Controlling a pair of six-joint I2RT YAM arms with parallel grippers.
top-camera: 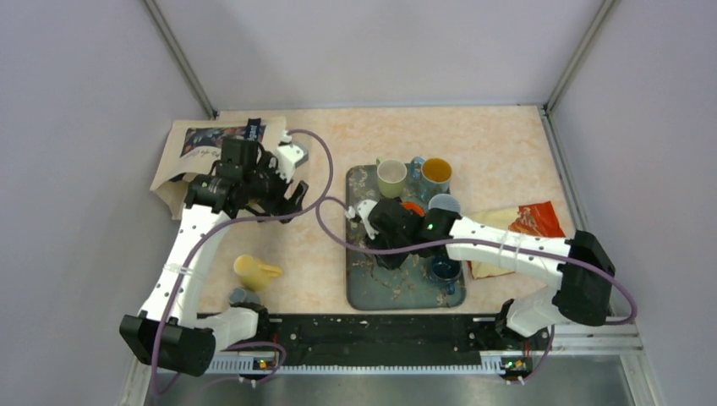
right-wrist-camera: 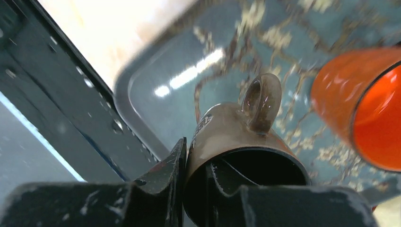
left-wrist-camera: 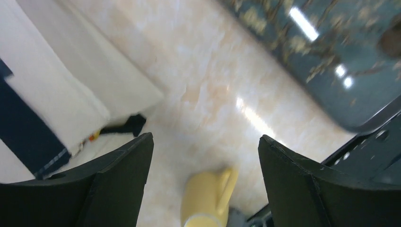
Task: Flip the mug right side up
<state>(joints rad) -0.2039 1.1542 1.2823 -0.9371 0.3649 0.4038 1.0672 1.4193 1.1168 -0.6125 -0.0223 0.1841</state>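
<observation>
I need to bring my right gripper down and back next and release the brown mug's rim, since bare tray beside the dark blue mug lies below and back from my gripper.
My right gripper point(right-wrist-camera: 195, 182) is shut on the rim of a brown mug point(right-wrist-camera: 236, 130), one finger outside the wall and one inside. The mug is tilted over the teal tray point(right-wrist-camera: 156, 101), its mouth toward the camera and its handle up. In the top view the right gripper point(top-camera: 391, 227) hides the mug over the tray point(top-camera: 365, 288). A yellow mug point(top-camera: 254, 272) lies on its side on the table near the left arm's base. It also shows in the left wrist view point(left-wrist-camera: 208, 198). My left gripper point(top-camera: 283, 199) is open and empty, high above the table, and shows open in its wrist view point(left-wrist-camera: 205, 156).
On the tray stand a pale green mug point(top-camera: 391, 177), a yellow-orange mug point(top-camera: 436, 173), an orange mug point(right-wrist-camera: 364, 106), a grey-blue mug point(top-camera: 443, 203) and a dark blue mug point(top-camera: 445, 269). A white bag point(top-camera: 199, 152) lies at the far left, a red packet point(top-camera: 528, 222) right of the tray.
</observation>
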